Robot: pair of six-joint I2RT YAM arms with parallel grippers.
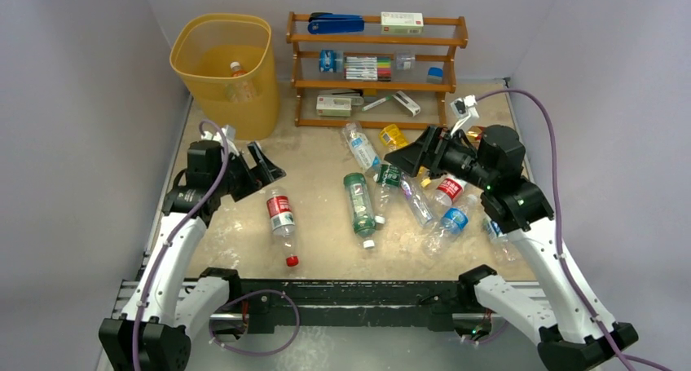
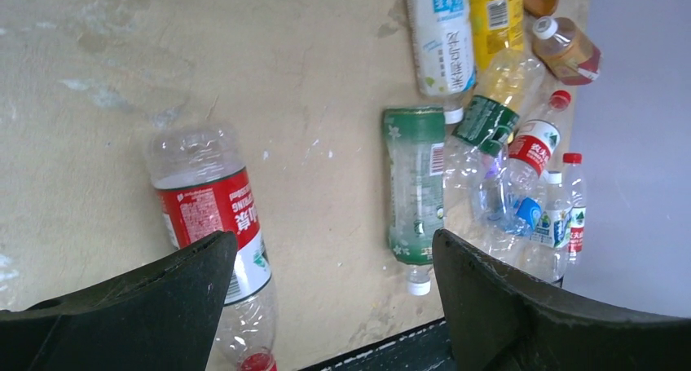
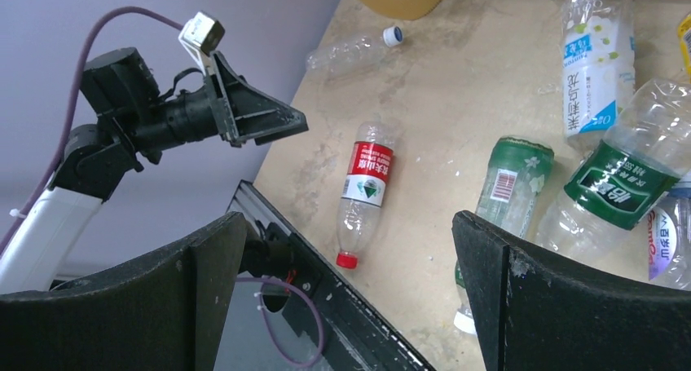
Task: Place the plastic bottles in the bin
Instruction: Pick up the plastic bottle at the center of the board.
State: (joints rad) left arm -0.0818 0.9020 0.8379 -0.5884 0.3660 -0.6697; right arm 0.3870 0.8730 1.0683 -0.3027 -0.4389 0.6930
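Note:
The bottle is under one finger, so my left gripper will next come down and move toward the left in the wrist view, onto the label's red part (image 1: 279, 205) (image 2: 209, 211).
The yellow-orange bin (image 1: 213, 41) stands at the far left with one bottle (image 1: 239, 77) inside. A red-labelled clear bottle (image 1: 281, 216) lies on the table just right of my left gripper (image 1: 269, 169), which is open and empty above the table; the bottle also shows in the left wrist view (image 2: 208, 212) under the left finger. A green bottle (image 1: 358, 204) and several clear, yellow and orange bottles lie in a heap (image 1: 432, 204) mid-right. My right gripper (image 1: 401, 161) is open and empty, raised over that heap. A clear blue-capped bottle (image 3: 350, 51) lies near the bin.
A brown three-tier shelf rack (image 1: 375, 61) with boxes, pens and a blue stapler stands at the back next to the bin. Grey walls close in left, right and back. The black base rail (image 1: 358, 293) runs along the near table edge.

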